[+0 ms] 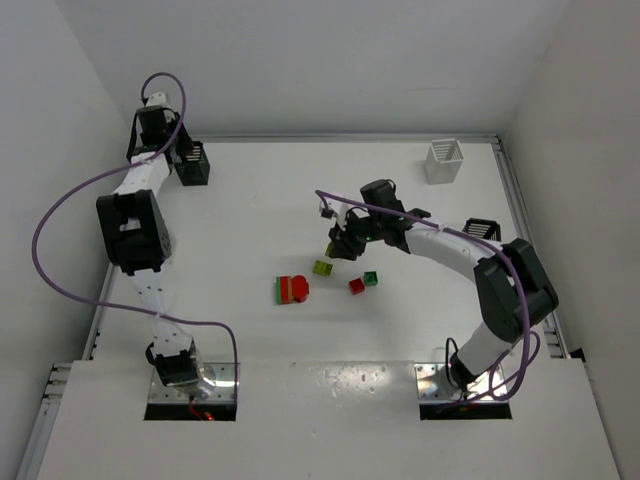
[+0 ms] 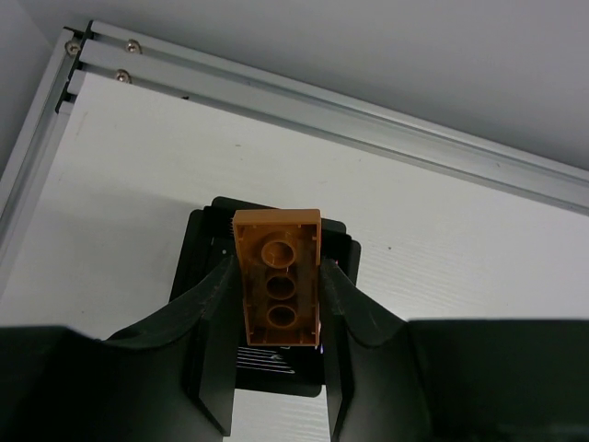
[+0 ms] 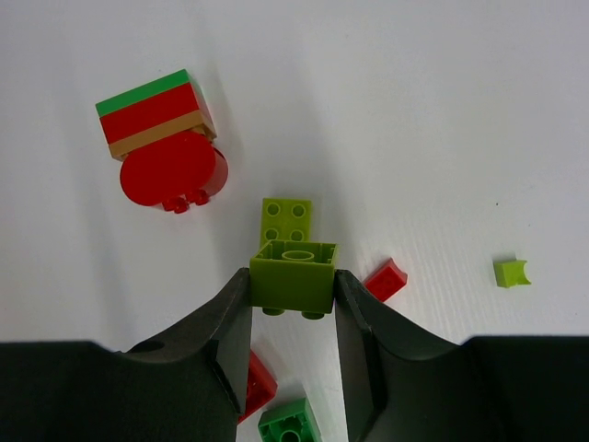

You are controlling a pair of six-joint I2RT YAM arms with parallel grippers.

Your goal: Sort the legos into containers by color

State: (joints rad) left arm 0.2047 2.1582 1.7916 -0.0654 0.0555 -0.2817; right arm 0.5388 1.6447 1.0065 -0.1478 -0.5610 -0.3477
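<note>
Next, my right gripper moves to the right in the top view, over the partly hidden black basket to release its brick, since it hangs above loose legos.
My left gripper is shut on an orange-brown brick and holds it right above a black basket. In the top view this gripper is at the far left, over that basket. My right gripper is shut on a yellow-green brick, held upside down above the table. In the top view it hangs over the loose legos. Below it lie a flat yellow-green brick, a small red piece, a red piece, a green brick and a red-and-green stack.
A white basket stands at the far right. Another black basket sits behind the right forearm, partly hidden. A tiny yellow-green piece lies apart to the back. The table's metal rail runs just beyond the left basket.
</note>
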